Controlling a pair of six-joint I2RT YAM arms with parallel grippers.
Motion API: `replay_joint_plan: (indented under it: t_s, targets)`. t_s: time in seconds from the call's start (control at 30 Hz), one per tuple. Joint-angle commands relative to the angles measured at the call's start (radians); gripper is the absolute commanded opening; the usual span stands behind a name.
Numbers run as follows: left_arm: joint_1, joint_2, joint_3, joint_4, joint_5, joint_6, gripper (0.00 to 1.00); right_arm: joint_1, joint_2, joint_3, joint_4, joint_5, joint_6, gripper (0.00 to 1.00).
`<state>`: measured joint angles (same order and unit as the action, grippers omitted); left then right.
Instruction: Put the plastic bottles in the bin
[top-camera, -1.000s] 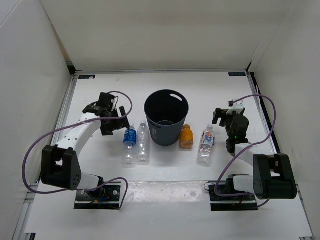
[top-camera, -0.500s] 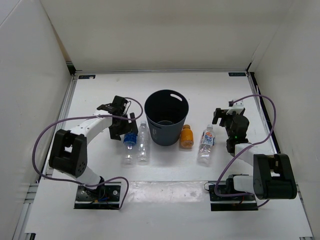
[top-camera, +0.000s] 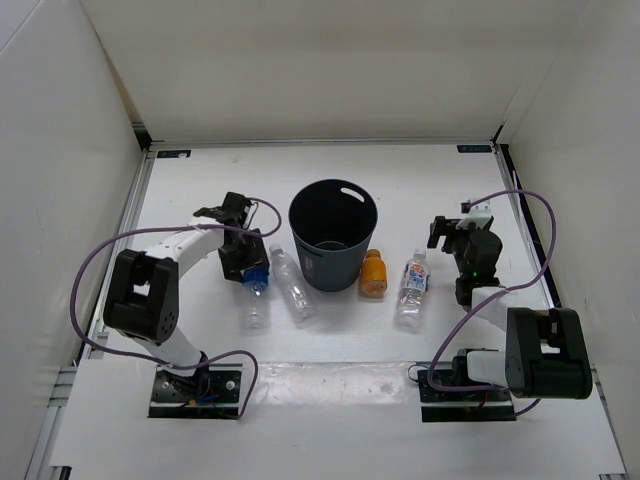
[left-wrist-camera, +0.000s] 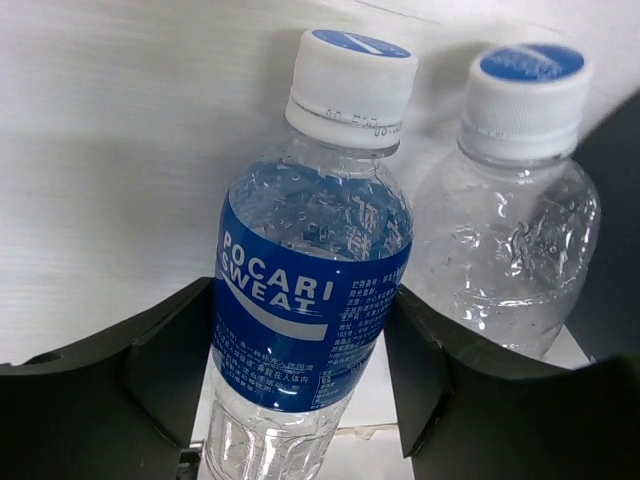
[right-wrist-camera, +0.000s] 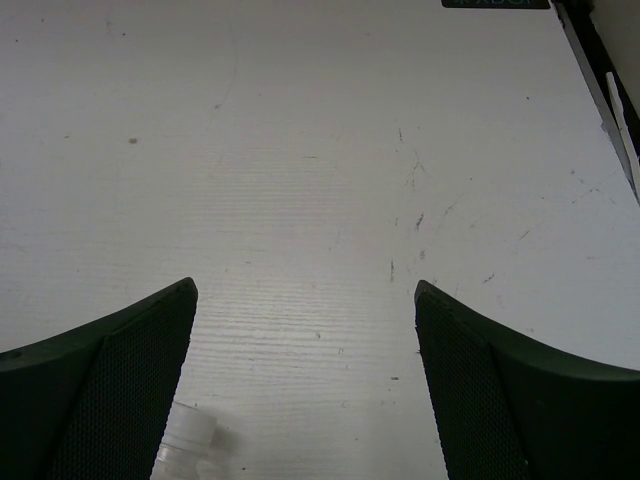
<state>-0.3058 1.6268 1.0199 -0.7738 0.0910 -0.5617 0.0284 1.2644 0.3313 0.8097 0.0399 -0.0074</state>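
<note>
Next, my left gripper will lift the blue-label bottle over the bin's opening and release it, as the bin stands right of my left gripper in the top view.
The blue-label bottle lies left of the bin, its cap toward the back. My left gripper is shut on it, both fingers pressed against the label. The plain clear bottle lies just right of it, slanted, beside the bin. The short orange bottle lies right of the bin. Further right is the white-label bottle; only its cap shows in the right wrist view. My right gripper hangs open behind that bottle, holding nothing.
White walls close in the table on the left, back and right. A grey rail runs along the left edge and another along the right. Purple cables loop off both arms. The arm bases stand at the near edge.
My left gripper came down over the blue-label bottle and closed on it. The plain clear bottle was nudged into a slant, its bottom swinging right. The right arm is still.
</note>
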Motion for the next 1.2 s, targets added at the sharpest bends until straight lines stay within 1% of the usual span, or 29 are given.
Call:
replay_joint_plan:
  t_s: [0.0, 0.03, 0.07, 0.1, 0.17, 0.23, 0.27, 0.3, 0.33, 0.37, 0.43, 0.47, 0.5, 0.53, 0.6, 0.73, 0.8, 0.83, 0.9, 0.93, 1.0, 1.07, 1.13, 1.17]
  targets:
    - [0.048, -0.085, 0.064, -0.041, -0.025, 0.002, 0.59, -0.007, -0.011, 0.032, 0.02, -0.015, 0.0, 0.9]
    - [0.057, -0.102, 0.08, -0.05, -0.039, 0.002, 0.56, -0.004, -0.008, 0.032, 0.023, -0.017, -0.002, 0.9]
    - [0.08, -0.158, 0.121, -0.083, -0.086, 0.003, 0.55, -0.005, -0.013, 0.032, 0.023, -0.014, 0.0, 0.9]
    - [0.088, -0.175, 0.168, -0.096, -0.086, 0.008, 0.52, -0.005, -0.01, 0.032, 0.025, -0.015, 0.0, 0.9]
    - [0.115, -0.226, 0.259, -0.133, -0.169, 0.019, 0.51, -0.002, -0.008, 0.031, 0.028, -0.014, 0.0, 0.9]
    - [0.126, -0.238, 0.403, -0.145, -0.187, 0.037, 0.51, -0.001, -0.008, 0.031, 0.026, -0.011, 0.0, 0.9]
    - [0.131, -0.248, 0.434, -0.156, -0.195, 0.049, 0.51, -0.001, -0.01, 0.031, 0.026, -0.011, 0.0, 0.9]
    - [0.134, -0.246, 0.516, -0.156, -0.195, 0.06, 0.51, 0.001, -0.011, 0.031, 0.028, -0.006, 0.0, 0.9]
    - [0.134, -0.245, 0.557, -0.157, -0.192, 0.065, 0.51, 0.004, -0.008, 0.031, 0.028, -0.005, 0.0, 0.9]
    - [0.123, -0.237, 0.671, -0.157, -0.188, 0.065, 0.51, 0.005, -0.01, 0.029, 0.029, -0.002, 0.0, 0.9]
    - [0.105, -0.226, 0.738, -0.127, -0.183, 0.068, 0.5, 0.002, -0.011, 0.031, 0.029, -0.005, -0.002, 0.9]
    - [0.096, -0.225, 0.823, -0.119, -0.189, 0.072, 0.48, 0.004, -0.008, 0.032, 0.029, -0.002, 0.0, 0.9]
    - [0.038, -0.226, 0.844, -0.072, -0.203, 0.077, 0.48, 0.005, -0.01, 0.031, 0.028, -0.002, 0.0, 0.9]
    - [0.015, -0.229, 0.859, -0.046, -0.239, 0.1, 0.48, 0.005, -0.01, 0.031, 0.029, -0.002, 0.0, 0.9]
    - [-0.073, -0.225, 0.865, 0.065, -0.252, 0.121, 0.48, 0.004, -0.008, 0.031, 0.029, -0.002, 0.0, 0.9]
    - [-0.217, -0.147, 0.894, 0.097, -0.26, 0.135, 0.48, 0.005, -0.008, 0.031, 0.029, 0.0, 0.0, 0.9]
    - [-0.26, -0.104, 0.905, 0.102, -0.264, 0.141, 0.49, 0.005, -0.011, 0.031, 0.029, -0.001, 0.0, 0.9]
    - [-0.315, -0.079, 0.901, 0.131, -0.27, 0.141, 0.49, 0.005, -0.01, 0.032, 0.028, 0.0, 0.0, 0.9]
    - [-0.361, -0.07, 0.866, 0.162, -0.299, 0.151, 0.5, 0.005, -0.008, 0.031, 0.029, -0.001, 0.0, 0.9]
    - [-0.383, -0.058, 0.853, 0.207, -0.303, 0.16, 0.52, 0.007, -0.011, 0.031, 0.028, 0.0, 0.0, 0.9]
    - [-0.41, -0.048, 0.852, 0.232, -0.309, 0.18, 0.53, 0.005, -0.01, 0.032, 0.028, 0.002, 0.0, 0.9]
    - [-0.437, -0.018, 0.865, 0.232, -0.312, 0.194, 0.57, 0.007, -0.008, 0.031, 0.029, 0.0, 0.0, 0.9]
    - [-0.446, -0.001, 0.867, 0.228, -0.313, 0.203, 0.57, 0.005, -0.01, 0.029, 0.028, 0.0, 0.0, 0.9]
    - [-0.455, 0.007, 0.859, 0.229, -0.313, 0.198, 0.58, 0.007, -0.008, 0.031, 0.028, 0.002, 0.0, 0.9]
